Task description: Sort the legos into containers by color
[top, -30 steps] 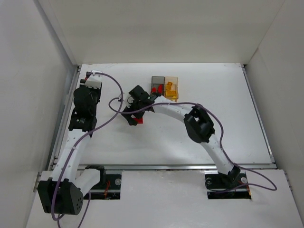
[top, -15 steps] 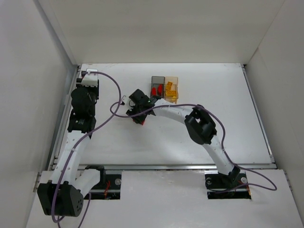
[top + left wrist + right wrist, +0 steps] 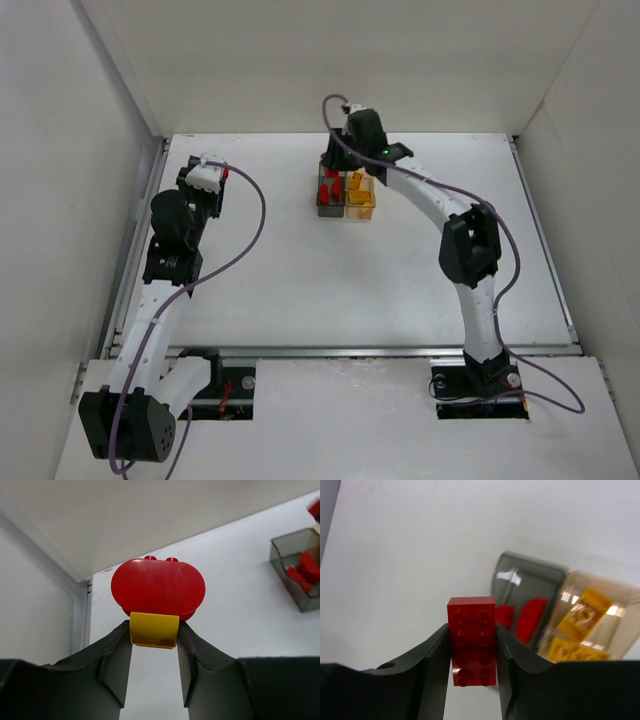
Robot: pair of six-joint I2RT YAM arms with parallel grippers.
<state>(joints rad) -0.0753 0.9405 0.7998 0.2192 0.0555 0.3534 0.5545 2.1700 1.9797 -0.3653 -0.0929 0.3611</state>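
The grey container (image 3: 322,208) of matching red legos is below my right gripper and to its right in the wrist view. I will go down that way next and release.
A dark red eight-stud lego (image 3: 471,640) is clamped between the fingers of my right gripper (image 3: 471,630), which is shut on it. In the top view that gripper (image 3: 330,168) hangs at the back edge of the smoky grey container (image 3: 322,208). The grey container (image 3: 520,570) holds red legos (image 3: 530,617). The amber container (image 3: 620,600) beside it holds yellow legos (image 3: 585,612). My left gripper (image 3: 154,632) is shut on a yellow lego (image 3: 154,630) that is joined to a rounded red piece (image 3: 158,587). It is raised at the table's far left (image 3: 222,175).
White walls enclose the table on three sides. A metal rail (image 3: 135,250) runs along the left edge next to my left arm. The grey container (image 3: 282,555) shows at the right edge of the left wrist view.
My right gripper closed on the red lego on the table left of centre, lifted it and swung it to the back, beside the grey container. The left arm shifted only slightly.
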